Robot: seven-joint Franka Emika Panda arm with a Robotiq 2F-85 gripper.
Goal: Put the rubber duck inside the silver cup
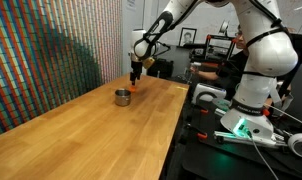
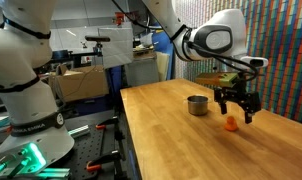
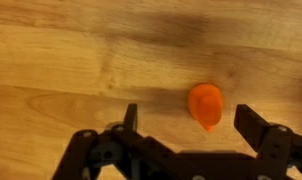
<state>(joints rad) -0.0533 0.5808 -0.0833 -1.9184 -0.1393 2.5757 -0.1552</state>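
Note:
The gripper comes down over the orange rubber duck point(image 3: 206, 103) next, then closes around its body, since the duck sits below the open fingertips.
The rubber duck point(image 3: 205, 105) is a tiny orange toy lying on the wooden table. It also shows in both exterior views point(image 2: 230, 124) point(image 1: 138, 87). My gripper point(image 3: 189, 122) hangs just above it, open and empty, with the duck between the two fingers, nearer the right one. The gripper shows in both exterior views point(image 2: 237, 111) point(image 1: 136, 74). The silver pot point(image 2: 197, 105) stands upright on the table a short way beside the duck, also seen in an exterior view point(image 1: 122, 96). It is out of the wrist view.
The long wooden table point(image 1: 91, 135) runs toward the camera. A patterned wall panel point(image 1: 41, 50) borders one side. My own base with cables point(image 1: 251, 100) stands off the table edge. A person sits at a desk behind point(image 1: 226, 55).

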